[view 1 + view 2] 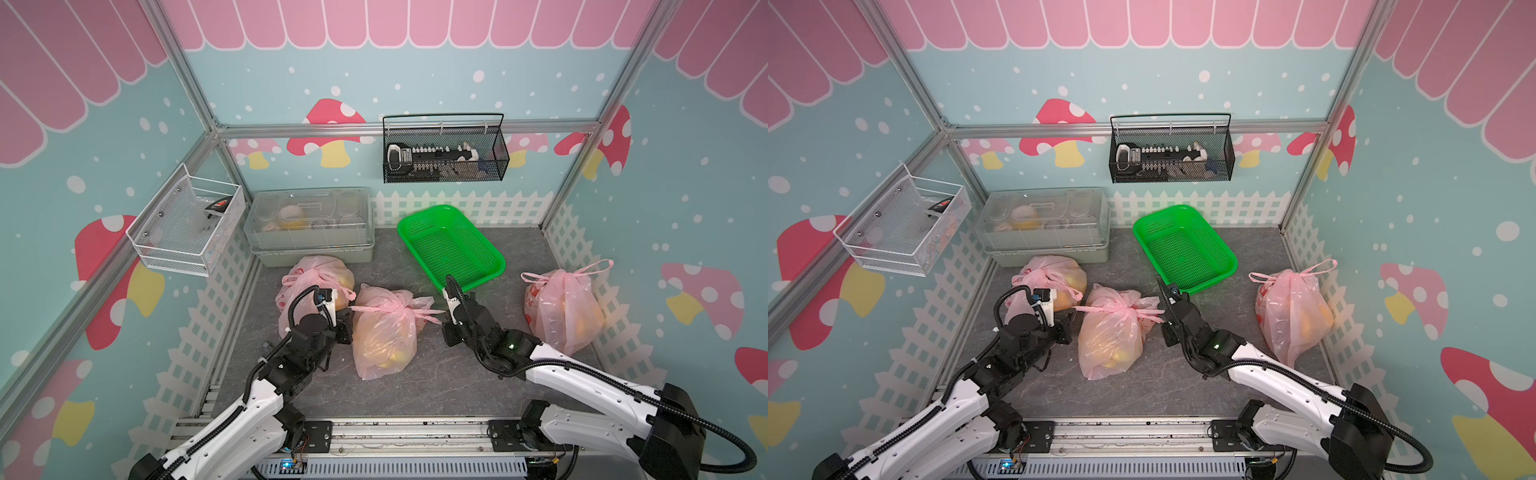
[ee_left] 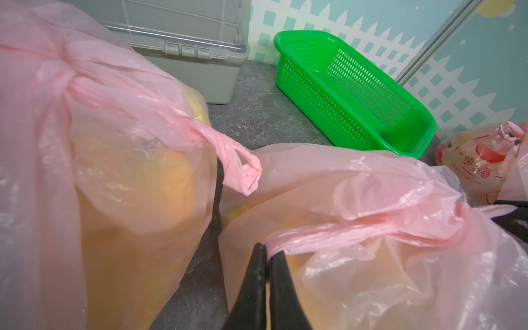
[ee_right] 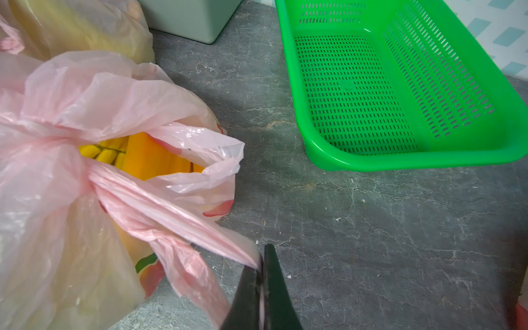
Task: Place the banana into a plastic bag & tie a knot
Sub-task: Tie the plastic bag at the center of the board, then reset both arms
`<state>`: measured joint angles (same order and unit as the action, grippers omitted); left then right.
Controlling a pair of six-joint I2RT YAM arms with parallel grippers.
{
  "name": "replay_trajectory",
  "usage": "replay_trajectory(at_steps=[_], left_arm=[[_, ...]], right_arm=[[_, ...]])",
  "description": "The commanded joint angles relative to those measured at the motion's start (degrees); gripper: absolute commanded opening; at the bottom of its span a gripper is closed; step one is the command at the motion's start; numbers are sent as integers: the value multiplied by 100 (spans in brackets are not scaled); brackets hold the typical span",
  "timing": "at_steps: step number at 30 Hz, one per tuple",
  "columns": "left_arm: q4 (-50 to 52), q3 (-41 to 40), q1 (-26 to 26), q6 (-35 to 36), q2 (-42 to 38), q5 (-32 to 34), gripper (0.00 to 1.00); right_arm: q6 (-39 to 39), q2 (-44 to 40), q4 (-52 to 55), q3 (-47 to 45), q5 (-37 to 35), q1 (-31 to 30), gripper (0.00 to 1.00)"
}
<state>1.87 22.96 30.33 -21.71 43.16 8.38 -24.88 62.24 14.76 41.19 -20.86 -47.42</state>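
My right gripper will next pull the pink bag's handle over bare tabletop toward the bag by the wall, then release it, since the pink bag's opening gapes.
A pink plastic bag [image 1: 384, 336] [image 1: 1111, 336] stands in the middle of the table, its two handles crossed into a knot [image 1: 401, 309] at the top. The yellow banana [image 3: 148, 157] shows through a gap in the bag's mouth, and faintly through the film [image 1: 390, 357]. My left gripper [image 2: 267, 250] [image 1: 348, 318] is shut on the left handle [image 2: 328, 234]. My right gripper [image 3: 261, 257] [image 1: 442, 320] is shut on the right handle [image 3: 171, 217]. Both handles run out sideways from the knot, stretched between the grippers.
Another tied pink bag [image 1: 316, 286] stands just behind my left gripper, and a third [image 1: 561, 307] stands by the right wall. A green basket [image 1: 451, 245] lies behind my right gripper. A grey lidded box [image 1: 309, 226] sits at the back left. Wire baskets [image 1: 187, 220] [image 1: 444, 149] hang on the walls.
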Motion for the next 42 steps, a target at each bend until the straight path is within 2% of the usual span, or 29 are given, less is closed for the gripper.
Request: replay_trajectory(at_steps=[1, 8, 14, 17, 19, 20, 22, 23, 27, 29, 30, 31, 34, 37, 38, 40, 42], left_arm=[[-125, 1, -218, -36, -40, 799, 0], [-294, 111, -288, 12, 270, 708, 0], [-442, 536, -282, 228, 782, 78, 0], [-398, 635, -273, 256, 813, -65, 0], [-263, 717, -265, 252, 712, -219, 0], [-201, 740, -264, 212, 637, -244, 3], [-62, 807, -264, 80, 450, -207, 19], [14, 834, -264, 31, 359, -158, 26], [503, 1039, -272, -196, -3, 379, 57], [642, 1098, -273, -232, -153, 650, 68], [647, 1069, -273, -250, -225, 839, 80], [635, 1034, -282, -302, -274, 1099, 99], [381, 816, -308, -286, -271, 1594, 100], [91, 549, -308, 68, -3, 2301, 100], [-45, 446, -315, 236, 114, 2694, 100], [-393, 267, -448, 614, 377, 3299, 100], [-452, 301, -935, 794, 735, 3263, 100]], right_arm=[[-357, 165, 691, -42, -558, 391, 0], [-347, 613, 590, 167, -357, 952, 0], [191, 910, 150, 486, 222, 961, 0], [313, 777, 67, 447, 520, 971, 1], [450, 545, 1, 343, 869, 1004, 13], [486, 423, 13, 300, 970, 1013, 22], [577, 74, 17, 171, 1254, 1045, 44], [605, -81, 34, 138, 1361, 1058, 51], [656, -846, 356, 76, 1437, 1118, 65], [683, -1266, 446, 29, 1244, 1147, 70], [687, -1473, 469, -7, 988, 1160, 72], [685, -1624, 463, -50, 716, 1175, 75], [668, -1880, 329, -286, -528, 1296, 83], [397, -1802, 159, -537, -2024, 1602, 87], [438, -1730, 50, -623, -2214, 1787, 90], [838, -1517, -560, -895, -2051, 2209, 90], [1048, -1219, -1139, -1132, -1869, 2644, 90]])
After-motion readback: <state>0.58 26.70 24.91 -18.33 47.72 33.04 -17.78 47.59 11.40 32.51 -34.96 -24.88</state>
